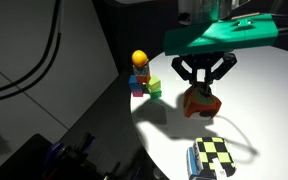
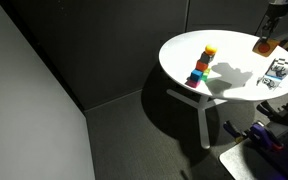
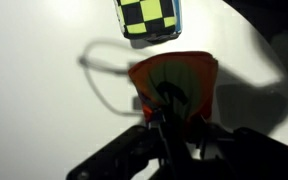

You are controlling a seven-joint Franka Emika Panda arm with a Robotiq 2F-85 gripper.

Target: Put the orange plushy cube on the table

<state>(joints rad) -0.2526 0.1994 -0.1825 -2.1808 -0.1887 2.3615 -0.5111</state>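
Observation:
The robot's gripper should next carry the cube toward the coloured stack and then down beside those blocks, as the bare tabletop there has open room to release the cube's upper part.
The orange plushy cube [image 1: 200, 103] hangs between my gripper's [image 1: 203, 86] black fingers, well above the round white table [image 1: 254, 110]. In the wrist view the cube [image 3: 174, 75] fills the centre, orange with a greenish face, with the fingers [image 3: 169, 112] closed on its near side. In an exterior view it shows as a small orange shape [image 2: 265, 45] under the gripper [image 2: 269, 36] at the table's [image 2: 229, 55] far side. The cube does not touch the tabletop.
A yellow-and-black checkered cube [image 1: 213, 158] lies on the table close to the orange cube, also in the wrist view [image 3: 149, 17]. A stack of coloured blocks with a yellow top [image 1: 141, 75] stands near the table edge [image 2: 201, 66]. Dark floor surrounds the table.

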